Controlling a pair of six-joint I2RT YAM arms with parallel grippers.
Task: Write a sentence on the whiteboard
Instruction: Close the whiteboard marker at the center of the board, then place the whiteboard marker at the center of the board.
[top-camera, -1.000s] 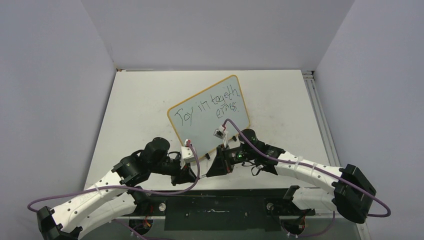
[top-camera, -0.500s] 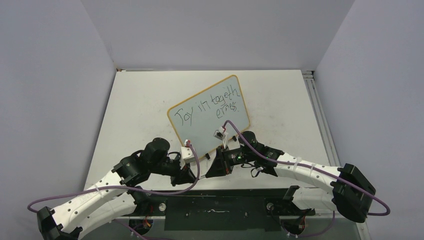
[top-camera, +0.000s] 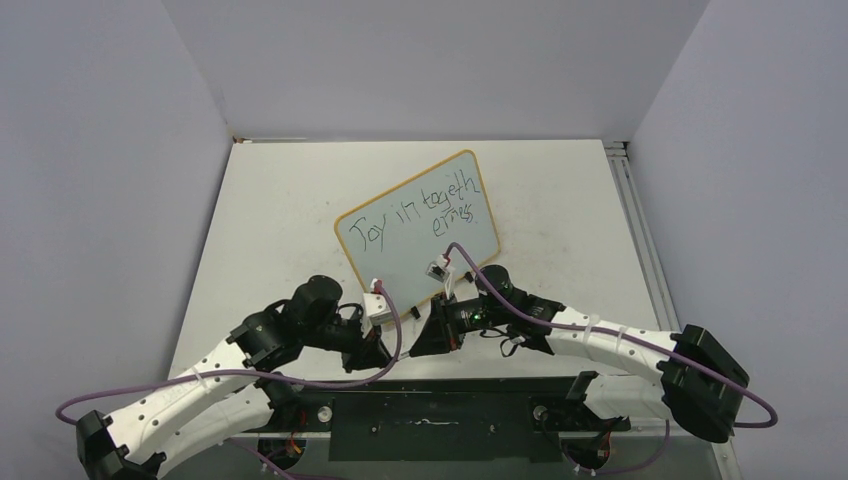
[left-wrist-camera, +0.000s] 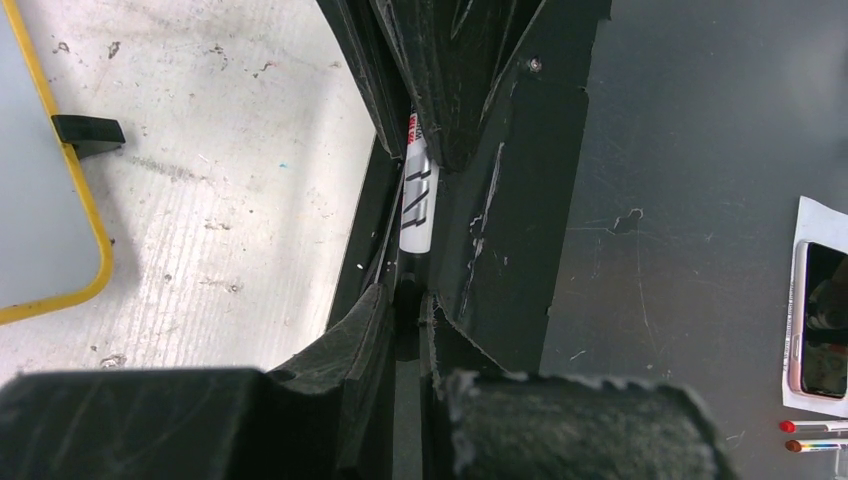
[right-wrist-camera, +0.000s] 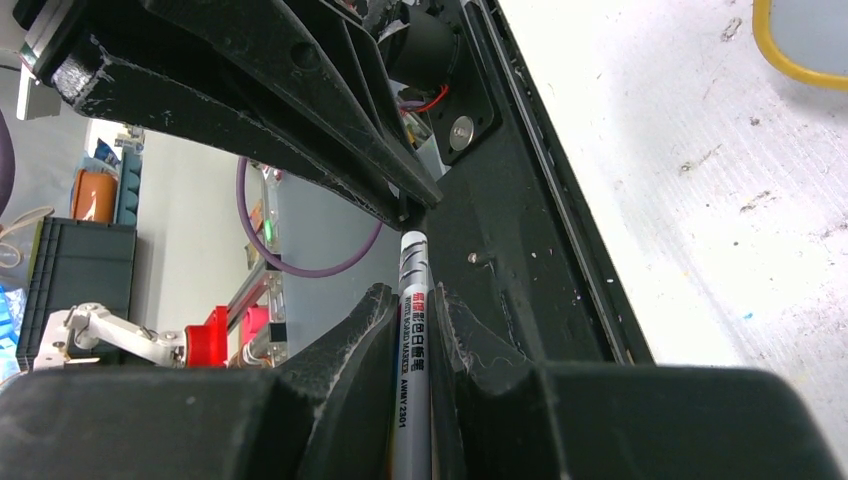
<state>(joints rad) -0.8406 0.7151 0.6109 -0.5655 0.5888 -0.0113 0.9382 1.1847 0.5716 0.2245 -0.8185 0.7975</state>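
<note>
The sentence is written, so I will next lower my right gripper, moving it to the right and slightly up in the top view, to the tabletop beside the whiteboard (top-camera: 400, 268) and release the marker.
The whiteboard (top-camera: 400, 268) lies flat mid-table, yellow-framed, with the sentence (top-camera: 428, 210) in two black lines on it. Its corner (left-wrist-camera: 45, 200) and a black clip foot (left-wrist-camera: 88, 130) show in the left wrist view. My two grippers meet tip to tip at the table's front edge, below the board. My right gripper (top-camera: 428, 338) (right-wrist-camera: 418, 295) is shut on a white-barrelled marker (right-wrist-camera: 412, 330). My left gripper (top-camera: 383, 352) (left-wrist-camera: 408, 298) is shut on the marker's dark end, which looks like its cap (left-wrist-camera: 408, 300). The white barrel (left-wrist-camera: 416, 200) runs on into the right fingers (left-wrist-camera: 445, 90).
A black base plate (left-wrist-camera: 650, 150) lies along the near edge under the grippers. A phone (left-wrist-camera: 822, 318) on paper and some pens (left-wrist-camera: 815, 436) lie beyond it. A metal rail (top-camera: 632, 215) runs down the table's right side. Grey walls close in left, right and back.
Both arms have shifted only very slightly. The grippers stay together on the marker and the board has not moved.
</note>
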